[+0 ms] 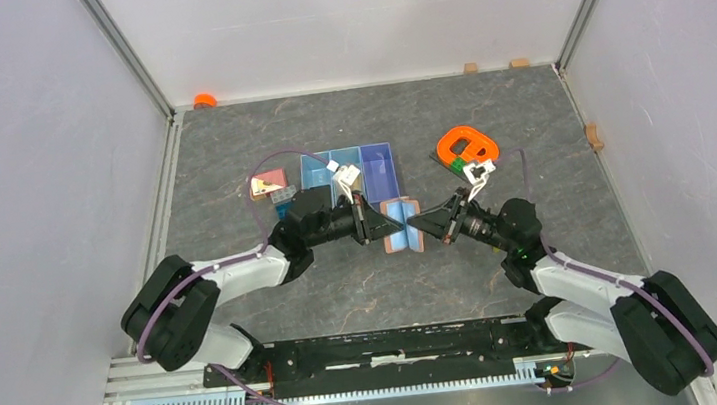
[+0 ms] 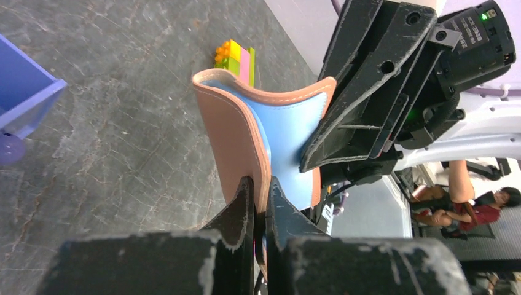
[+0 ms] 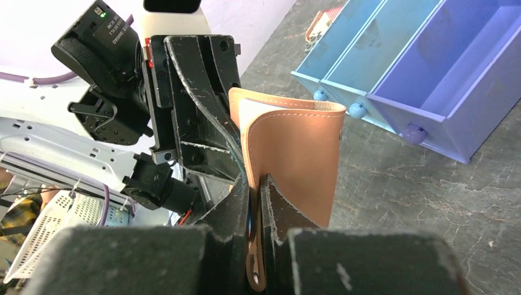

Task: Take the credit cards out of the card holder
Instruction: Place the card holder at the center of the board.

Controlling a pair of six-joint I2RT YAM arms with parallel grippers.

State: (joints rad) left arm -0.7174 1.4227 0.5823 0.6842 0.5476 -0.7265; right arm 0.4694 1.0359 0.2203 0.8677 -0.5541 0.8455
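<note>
The card holder is held up off the table, so my right gripper will tilt downward and lower toward the table by the tray's purple section.
The salmon-brown card holder [image 1: 401, 226] is held up off the table between both arms, partly open, its blue inner pockets showing. My left gripper [image 1: 382, 226] is shut on its left flap; in the left wrist view the gripper [image 2: 260, 192] pinches the leather edge of the card holder [image 2: 230, 138]. My right gripper [image 1: 421, 223] is shut on the right flap; in the right wrist view the gripper [image 3: 255, 187] clamps the card holder [image 3: 295, 153] next to its closure tab. No credit cards show; they are hidden or out of view.
A blue three-compartment tray [image 1: 351, 168] stands just behind the card holder. An orange object [image 1: 466, 144] lies at the back right, a pink block [image 1: 268, 184] at the left of the tray. Coloured toy bricks [image 2: 236, 58] lie on the table beyond the card holder.
</note>
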